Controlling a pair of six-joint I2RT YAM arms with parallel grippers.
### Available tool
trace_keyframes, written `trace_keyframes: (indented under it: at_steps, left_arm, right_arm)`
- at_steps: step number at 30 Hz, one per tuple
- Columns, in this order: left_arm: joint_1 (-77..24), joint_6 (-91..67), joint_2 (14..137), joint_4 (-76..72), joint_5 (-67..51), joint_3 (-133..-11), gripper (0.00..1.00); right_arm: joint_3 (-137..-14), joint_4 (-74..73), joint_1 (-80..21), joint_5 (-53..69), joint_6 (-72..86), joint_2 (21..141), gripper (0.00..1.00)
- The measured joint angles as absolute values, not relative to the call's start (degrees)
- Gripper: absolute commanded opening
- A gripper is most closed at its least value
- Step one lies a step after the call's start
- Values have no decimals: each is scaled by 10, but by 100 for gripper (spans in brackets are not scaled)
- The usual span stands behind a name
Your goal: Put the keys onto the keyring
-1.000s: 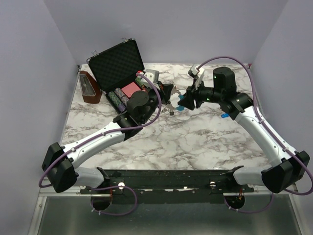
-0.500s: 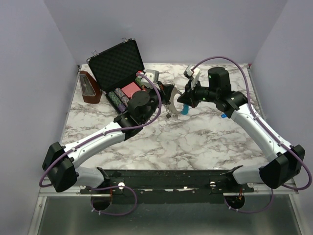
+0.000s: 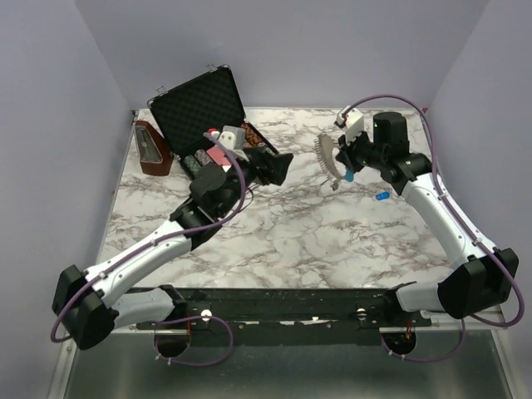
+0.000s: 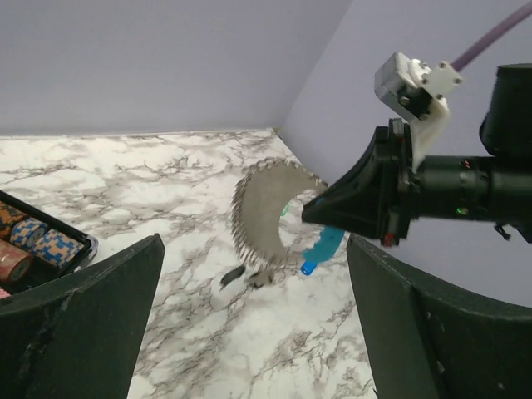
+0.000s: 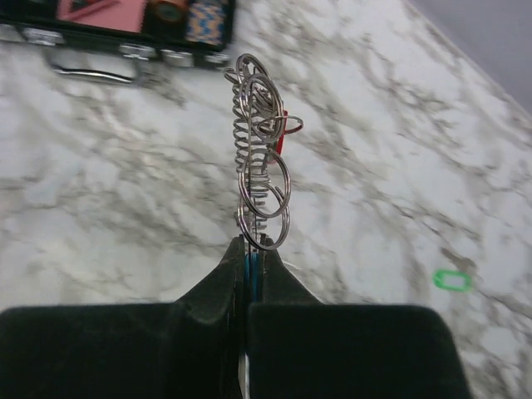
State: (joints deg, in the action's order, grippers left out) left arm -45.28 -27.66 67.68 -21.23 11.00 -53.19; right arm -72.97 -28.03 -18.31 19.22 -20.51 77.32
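Note:
The keyring in my right gripper will go down next toward the marble by the small green ring. Then my right gripper will open.
My right gripper (image 3: pixel 340 158) is shut on the keyring (image 3: pixel 326 158) and holds it above the marble table. In the right wrist view the silver coil (image 5: pixel 253 158) and its split rings stick up from the shut gripper (image 5: pixel 249 245), with the blue section pinched between the jaws. A small red piece (image 5: pixel 281 140) shows among the rings; I cannot tell whether it hangs there. In the left wrist view the coil (image 4: pixel 266 220) arcs down, and its lower end hangs well above the tabletop. My left gripper (image 3: pixel 273 166) is open and empty, left of the coil. A blue key (image 3: pixel 381 197) lies on the table to the right.
An open black case (image 3: pixel 199 108) with poker chips stands at the back left. A brown wooden object (image 3: pixel 152 150) is beside it by the left wall. A small green ring (image 5: pixel 450 280) lies on the marble near the right gripper.
My left gripper has opened, let go of the keyring and drawn back to the left. My right gripper has shut and carried the keyring down and to the right.

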Motion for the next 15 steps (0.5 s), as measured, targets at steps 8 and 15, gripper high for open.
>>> trace_keyframes:
  at_steps: [8,15]
  left_arm:
    - [-359,-257,496,-160,43,-420,99]
    - [-321,-216,346,-58,27,-363,99]
  right_arm:
    - [-716,-157,-110,-20,-357,852,1]
    - [-720,-24,-92,-107,-456,991,9]
